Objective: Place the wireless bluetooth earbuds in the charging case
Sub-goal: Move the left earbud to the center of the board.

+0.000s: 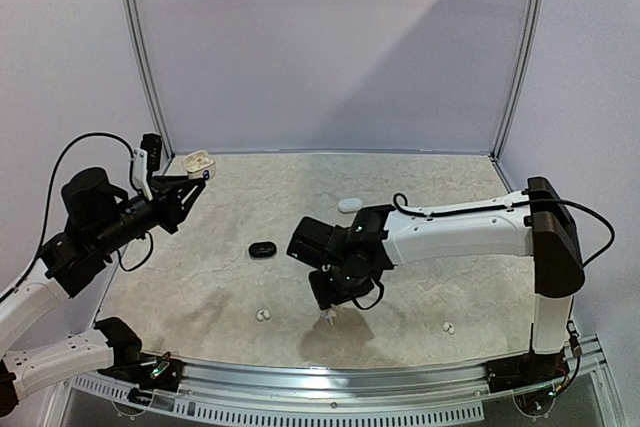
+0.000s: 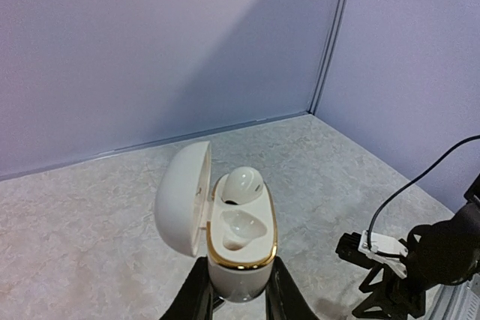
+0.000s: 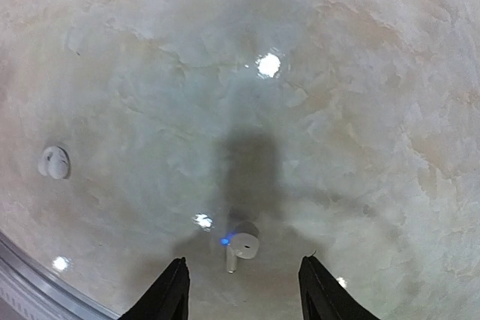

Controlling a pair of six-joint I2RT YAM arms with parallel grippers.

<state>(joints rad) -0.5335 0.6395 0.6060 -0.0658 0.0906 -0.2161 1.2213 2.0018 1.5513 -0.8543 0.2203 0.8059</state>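
Observation:
The open gripper fingers are still above the round head of the blue-lit earbud (image 1: 329,314) (image 3: 244,245), so next I need to lower my right gripper to close on it.
My left gripper (image 2: 238,290) is shut on the base of an open white charging case (image 2: 238,249) with a gold rim and holds it above the table's back left (image 1: 198,161). A white earbud (image 2: 244,183) sits in its far slot. The near slot (image 2: 238,230) holds nothing. My right gripper (image 3: 244,294) is open and points down over a white stemmed earbud (image 3: 241,247) with a blue light, which lies on the table between the fingers' lines (image 1: 328,317). Another white earbud (image 3: 55,162) lies to the left (image 1: 263,315).
A closed black case (image 1: 262,249) lies mid-table and a closed white case (image 1: 349,205) behind it. A further white earbud (image 1: 448,328) lies at the front right. The table's metal front rail (image 1: 330,387) runs close below the right gripper. Walls enclose the back and sides.

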